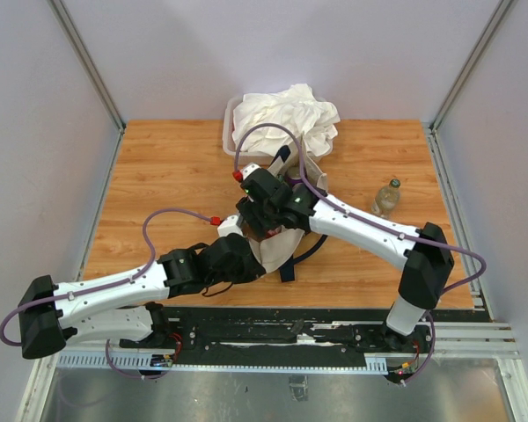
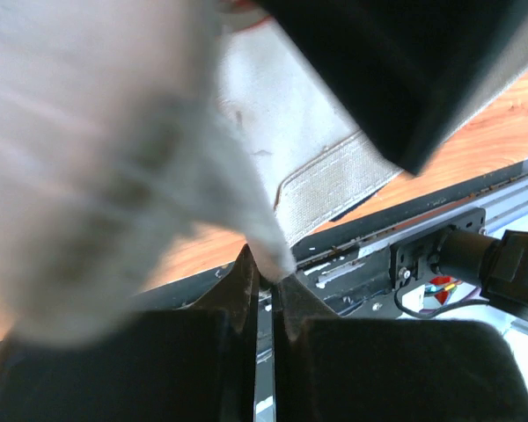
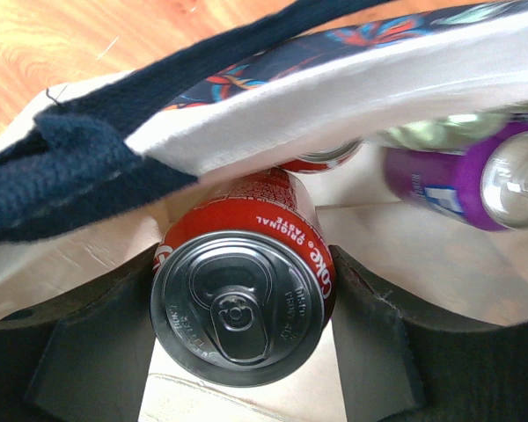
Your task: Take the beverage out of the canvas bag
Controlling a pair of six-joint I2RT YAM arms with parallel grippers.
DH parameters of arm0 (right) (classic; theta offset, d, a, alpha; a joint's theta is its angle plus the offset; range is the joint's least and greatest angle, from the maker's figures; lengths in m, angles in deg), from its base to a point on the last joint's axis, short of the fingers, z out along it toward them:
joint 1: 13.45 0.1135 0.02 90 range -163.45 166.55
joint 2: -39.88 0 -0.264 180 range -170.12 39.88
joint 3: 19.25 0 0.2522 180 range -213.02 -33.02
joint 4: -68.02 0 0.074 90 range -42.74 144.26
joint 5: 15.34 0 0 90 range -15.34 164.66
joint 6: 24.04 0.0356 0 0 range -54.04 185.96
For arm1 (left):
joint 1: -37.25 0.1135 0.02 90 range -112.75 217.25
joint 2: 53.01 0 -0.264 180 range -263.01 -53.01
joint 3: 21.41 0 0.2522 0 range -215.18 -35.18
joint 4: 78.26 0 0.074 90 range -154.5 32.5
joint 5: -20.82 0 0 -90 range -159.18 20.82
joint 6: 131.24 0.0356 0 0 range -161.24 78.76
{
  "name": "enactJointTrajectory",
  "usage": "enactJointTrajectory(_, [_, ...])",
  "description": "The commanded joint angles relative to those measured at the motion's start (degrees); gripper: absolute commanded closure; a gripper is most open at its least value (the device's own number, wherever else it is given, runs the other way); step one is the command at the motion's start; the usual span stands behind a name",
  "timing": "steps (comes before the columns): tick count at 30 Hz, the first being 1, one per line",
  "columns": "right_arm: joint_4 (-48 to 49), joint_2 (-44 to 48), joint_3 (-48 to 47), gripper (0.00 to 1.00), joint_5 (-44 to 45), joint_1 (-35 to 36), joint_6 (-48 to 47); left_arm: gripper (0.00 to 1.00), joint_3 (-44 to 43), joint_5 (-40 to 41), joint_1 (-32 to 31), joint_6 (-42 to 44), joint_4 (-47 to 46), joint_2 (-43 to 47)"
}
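Note:
I will next lift my right gripper from the bag [image 1: 275, 252], bring the Coke can over next to the small clear bottle, lower it and let it go, because the wood there is bare.
The cream canvas bag [image 1: 275, 252] with navy straps lies mid-table, its mouth open upward. In the right wrist view its rim [image 3: 334, 88] opens over several cans. My right gripper [image 3: 242, 294] is inside the bag, its fingers closed on both sides of a red Coke can [image 3: 264, 207] whose top faces the camera. A purple can [image 3: 458, 180] lies to its right and another red can behind it. From above, the right gripper [image 1: 266, 211] sits at the bag's mouth. My left gripper [image 2: 266, 272] is shut on the bag's canvas edge [image 2: 282, 149]; from above it [image 1: 245, 257] is at the bag's near left corner.
A clear tub [image 1: 228, 132] heaped with white cloth stands at the back, just behind the bag. A small clear bottle [image 1: 386, 197] stands on the wood table to the right. The black base rail [image 1: 282, 330] runs along the near edge.

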Motion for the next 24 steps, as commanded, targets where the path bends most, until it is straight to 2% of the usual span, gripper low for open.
enactJointTrajectory(1, [-1.48,7.93,-6.93,0.99,5.12,1.5,-4.3,1.0,0.7,-0.86,-0.03,-0.47,0.46,-0.78])
enactJointTrajectory(7, [-1.49,14.46,-9.66,0.99,12.5,1.57,-7.74,1.0,0.8,-0.89,0.02,-0.5,0.49,-0.68])
enactJointTrajectory(11, [-1.47,19.0,-10.65,0.99,20.62,1.14,-9.55,1.0,0.9,-0.9,-0.01,-0.58,0.39,-0.76])
enactJointTrajectory(16, [-0.41,25.72,-8.63,0.99,27.4,-2.84,-10.79,0.99,0.91,-0.99,-0.01,-0.58,0.29,-0.77])
enactJointTrajectory(19, [-0.68,29.54,-5.61,0.99,27.03,-8.15,-9.18,1.0,1.02,-0.91,0.02,-0.64,0.48,-0.53])
enactJointTrajectory(24, [-1.87,34.03,1.24,0.99,19.63,-19.78,-6.05,0.99,1.22,-0.8,-0.01,-0.67,0.48,-0.28])
